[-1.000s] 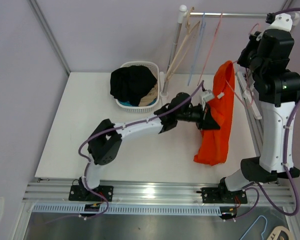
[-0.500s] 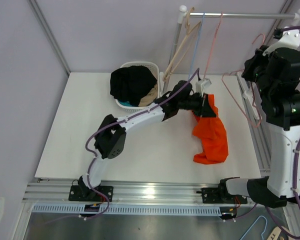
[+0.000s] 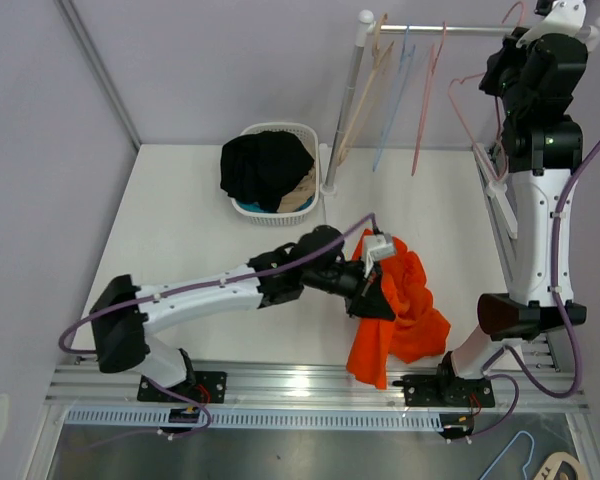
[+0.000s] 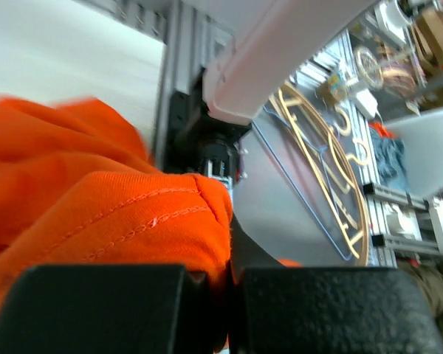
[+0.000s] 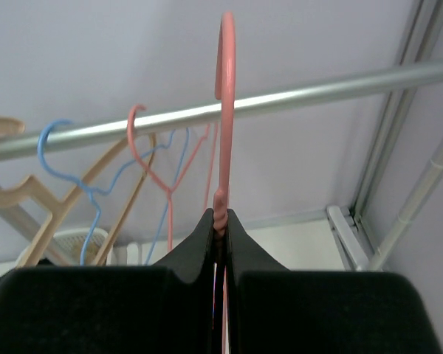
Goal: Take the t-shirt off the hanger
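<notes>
My right gripper needs to carry the hook of the hanger outward next, lower it over the metal bar and let go, because a bare part of the bar is there beside the pink hanger.
The orange t-shirt hangs from my left gripper above the white table near its front edge, free of the hanger. My left gripper is shut on a fold of the shirt; in the left wrist view the orange cloth is pinched between my fingertips. My right gripper is high at the back right, shut on the twisted neck of a bare pink wire hanger. In the right wrist view the hanger has its hook up at the metal rail, with my jaws closed on its neck.
A white basket with dark clothes stands at the back of the table. The rack's post and rail carry wooden, blue and pink hangers. An aluminium frame runs along the front edge.
My left gripper has pulled the t-shirt off the hanger and toward the table's front edge. My right gripper has moved the bare hanger toward the rail.
</notes>
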Tool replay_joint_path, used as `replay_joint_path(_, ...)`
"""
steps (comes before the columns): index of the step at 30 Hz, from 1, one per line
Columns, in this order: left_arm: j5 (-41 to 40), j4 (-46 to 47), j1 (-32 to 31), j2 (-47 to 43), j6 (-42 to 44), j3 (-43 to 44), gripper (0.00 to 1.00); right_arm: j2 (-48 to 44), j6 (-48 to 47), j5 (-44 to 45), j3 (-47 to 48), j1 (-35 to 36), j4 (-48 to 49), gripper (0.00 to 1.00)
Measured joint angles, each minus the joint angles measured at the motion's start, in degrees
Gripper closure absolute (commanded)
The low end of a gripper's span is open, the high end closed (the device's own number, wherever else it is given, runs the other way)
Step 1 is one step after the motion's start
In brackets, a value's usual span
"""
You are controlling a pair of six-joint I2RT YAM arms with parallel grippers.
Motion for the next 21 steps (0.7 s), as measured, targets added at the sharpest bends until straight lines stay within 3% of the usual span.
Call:
replay_joint_path(3, -1.7, -4.0, 5.2, -5.7, 0.9, 0.4, 0.99, 3.3, 1.3, -6.0, 2.8, -4.1, 3.0, 1.0)
replay_joint_path(7, -4.0, -11.5, 18.3, -8.9, 1.2, 7.5, 0.99, 8.5, 4.6, -14.4, 7.2, -9.3, 6.0, 1.0)
replay_joint_path(13, -9.8, -18.5, 33.8, -1.1, 2.8, 33.6, 0.99, 14.0, 8.3, -22.3, 9.3, -12.2, 9.3, 1.0)
replay_joint_path(21, -9.5, -13.3, 47.6, 14.5, 2.4, 64.0, 0.99, 19.5, 10.6, -28.5, 12.5, -12.8, 11.9, 1.0)
